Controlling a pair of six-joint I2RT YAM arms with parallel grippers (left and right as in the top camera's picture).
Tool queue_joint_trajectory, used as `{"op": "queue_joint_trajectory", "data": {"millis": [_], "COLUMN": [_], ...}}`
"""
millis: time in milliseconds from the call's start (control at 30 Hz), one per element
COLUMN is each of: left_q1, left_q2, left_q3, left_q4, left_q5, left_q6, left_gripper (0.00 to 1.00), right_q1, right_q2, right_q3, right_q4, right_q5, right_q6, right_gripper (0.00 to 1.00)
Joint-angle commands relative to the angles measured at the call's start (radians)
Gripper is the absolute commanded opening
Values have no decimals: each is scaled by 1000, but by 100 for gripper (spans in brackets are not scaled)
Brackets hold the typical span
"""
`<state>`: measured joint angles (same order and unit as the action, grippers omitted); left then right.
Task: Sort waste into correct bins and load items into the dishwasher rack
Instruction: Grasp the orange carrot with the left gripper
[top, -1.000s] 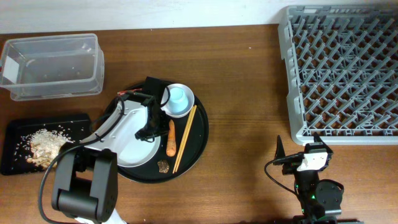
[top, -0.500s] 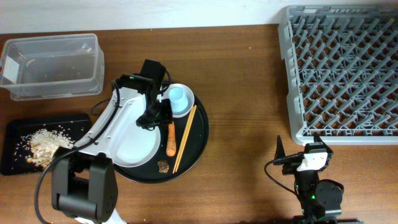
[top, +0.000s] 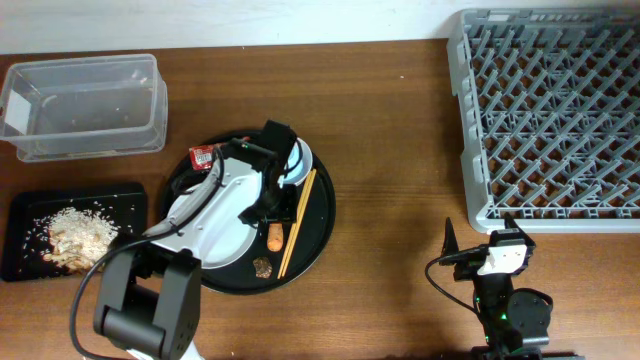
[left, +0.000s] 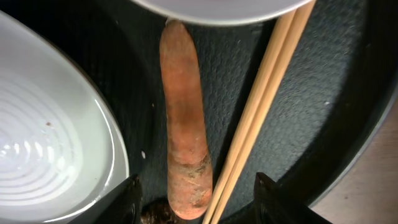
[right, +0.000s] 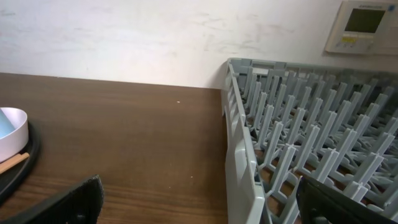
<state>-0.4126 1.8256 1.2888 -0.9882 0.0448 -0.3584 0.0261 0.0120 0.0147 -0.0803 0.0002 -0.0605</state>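
Next, my left gripper lowers its fingers around the carrot's thick near end (top: 275, 239) (left: 189, 188) and closes, since that end lies below it, framed between its open fingers.
My left gripper (top: 272, 207) is open and hangs low over the orange carrot (top: 275, 237). In the left wrist view its fingers (left: 198, 205) straddle the thick end of the carrot (left: 183, 124), which lies between the white plate (left: 50, 143) and the chopsticks (left: 261, 106). The brown lump (top: 263, 267) sits just below the carrot. The red sachet (top: 203, 156) lies at the plate's (top: 205, 235) far left. The pale-blue cup and white dish (top: 298, 168) are partly hidden by the arm. Rice scraps (top: 75, 232) lie in the shallow black tray (top: 30, 205). No tissue shows. My right gripper (right: 205, 205) is open and empty.
The round black tray (top: 322, 215) carries the plate, dish and chopsticks (top: 297, 225). The clear tub (top: 85, 105) stands at the back left. The grey dishwasher rack (top: 550, 115) fills the back right and shows in the right wrist view (right: 280, 143). The right arm (top: 505, 295) rests at the front edge.
My left gripper has moved right and toward the front, from over the plate and cup to over the carrot. The red sachet is now uncovered. The right arm has not moved.
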Motion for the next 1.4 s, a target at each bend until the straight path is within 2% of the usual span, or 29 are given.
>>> {"op": "queue_joint_trajectory", "data": {"millis": [0, 67, 133, 633, 733, 800, 1233, 1367], "left_q1": [-4, -4, -4, -6, -7, -7, -7, -7], "left_q2": [8, 8, 8, 8, 8, 8, 9, 9], "left_q3": [-30, -53, -79, -157, -161, -170, -193, -193], "left_q4": [24, 55, 82, 169, 169, 172, 212, 222], "left_q5": [-19, -18, -15, -7, -7, -7, -7, -7], "left_q6": [12, 12, 12, 5, 5, 5, 4, 4], "left_gripper": [56, 50, 48, 48, 47, 42, 41, 32], "right_q1": [6, 6, 6, 6, 6, 6, 6, 6], "right_q2": [-8, -8, -8, -8, -8, -8, -8, -8], "right_q3": [-9, -9, -9, -9, -9, -9, -9, -9], "right_q4": [-2, -2, -2, -2, -2, -2, -2, -2], "right_q5": [9, 9, 9, 9, 9, 9, 9, 9], "right_q6": [-2, -2, -2, -2, -2, -2, -2, -2], "right_gripper": [98, 98, 98, 98, 98, 98, 98, 98]}}
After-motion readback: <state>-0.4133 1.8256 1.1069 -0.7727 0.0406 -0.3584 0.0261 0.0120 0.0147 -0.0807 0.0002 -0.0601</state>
